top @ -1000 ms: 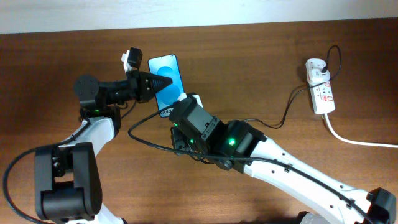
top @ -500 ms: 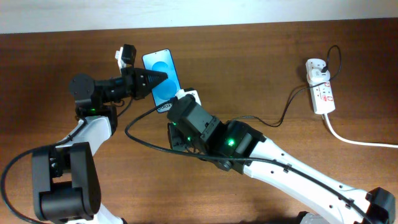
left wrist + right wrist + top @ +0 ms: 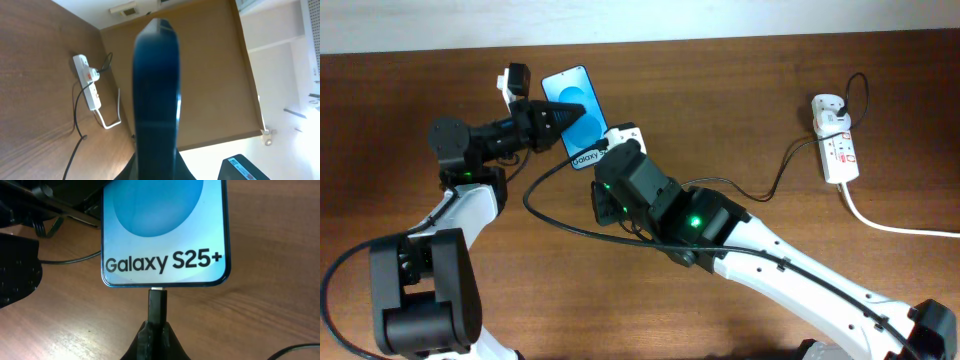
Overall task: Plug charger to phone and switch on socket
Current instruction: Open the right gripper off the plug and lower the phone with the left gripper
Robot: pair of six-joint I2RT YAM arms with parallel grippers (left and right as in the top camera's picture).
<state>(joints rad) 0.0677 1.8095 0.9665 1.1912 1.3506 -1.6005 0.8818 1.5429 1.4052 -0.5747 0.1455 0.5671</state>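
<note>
Bare wood lies below my left gripper and to its right in the overhead view, so I will carry the phone that way and down to release it.
The phone, with its blue screen and "Galaxy S25+" text, is held tilted above the table's back left. My left gripper is shut on its left side; the left wrist view shows the phone's dark edge between the fingers. My right gripper is shut on the charger's black connector tip, whose metal end meets the phone's bottom edge. The thin black charger cable runs right to a white plug adapter seated in the white socket strip.
The socket's thick white cord trails off to the right edge. A loop of black arm cable hangs in the air between the arms. The socket strip also shows far off in the left wrist view.
The phone and my left gripper have shifted up and to the left. My right gripper followed with the connector and now sits against the phone's bottom edge.
</note>
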